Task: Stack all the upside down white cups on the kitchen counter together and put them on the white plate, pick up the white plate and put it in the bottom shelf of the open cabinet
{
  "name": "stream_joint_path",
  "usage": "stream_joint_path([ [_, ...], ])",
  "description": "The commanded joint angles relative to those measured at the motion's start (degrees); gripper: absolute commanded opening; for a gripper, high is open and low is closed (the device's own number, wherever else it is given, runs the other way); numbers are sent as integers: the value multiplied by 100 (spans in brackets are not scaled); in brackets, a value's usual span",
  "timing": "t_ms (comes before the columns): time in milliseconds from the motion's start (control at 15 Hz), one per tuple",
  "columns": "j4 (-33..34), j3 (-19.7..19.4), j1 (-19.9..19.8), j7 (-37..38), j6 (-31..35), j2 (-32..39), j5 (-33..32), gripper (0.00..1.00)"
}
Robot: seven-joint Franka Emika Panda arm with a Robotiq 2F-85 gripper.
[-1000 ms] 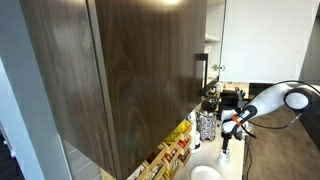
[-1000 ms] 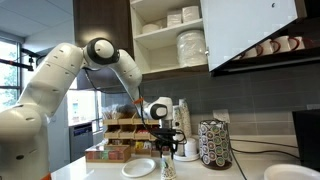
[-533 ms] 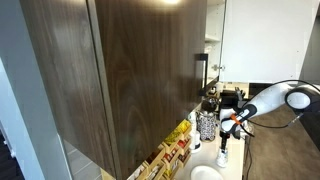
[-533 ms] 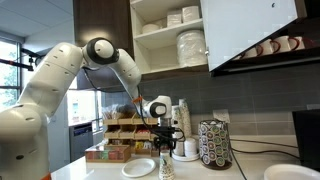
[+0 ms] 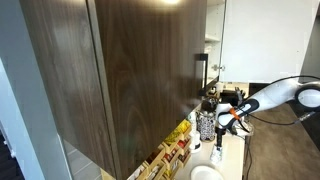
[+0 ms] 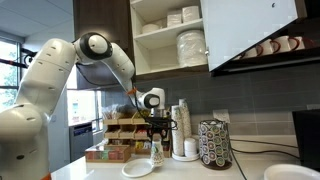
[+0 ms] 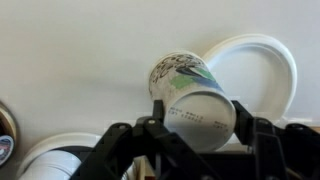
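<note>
The empty white plate (image 6: 138, 168) (image 7: 252, 82) is below and toward the right in the wrist view. Next, my gripper moves that way, lowers the cup onto it and releases.
My gripper (image 7: 192, 128) is shut on a white cup (image 7: 190, 92) with a green and grey print, gripping it by its sides with the base toward the wrist camera. In an exterior view the gripper (image 6: 156, 138) holds the cup (image 6: 156, 152) a little above the kitchen counter (image 6: 105, 172), just right of the white plate (image 6: 138, 168). The plate also shows in the wrist view (image 7: 258, 75), behind and right of the cup. The open cabinet (image 6: 170, 50) above holds stacked white dishes. In an exterior view the gripper (image 5: 221, 126) hangs over the counter, with the plate (image 5: 207, 174) below.
A stack of white cups (image 6: 183, 130) and a rack of coffee pods (image 6: 212, 145) stand right of the gripper. A wooden box of packets (image 6: 122, 140) stands behind the plate. A large dark cabinet door (image 5: 130, 70) fills an exterior view. Another white round rim (image 7: 60, 155) shows at lower left.
The gripper has lifted the cup off the counter and carried it left, closer to the white plate.
</note>
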Motion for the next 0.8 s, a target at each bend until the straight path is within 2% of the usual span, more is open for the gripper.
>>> stream_joint_path([
  [0,-215,174,218,-348,-45,-213,234,41],
  [400,-174,370,639,-357,-195,-6,179,41],
  [733,-9,488,770,-270,-556,272,451,41],
])
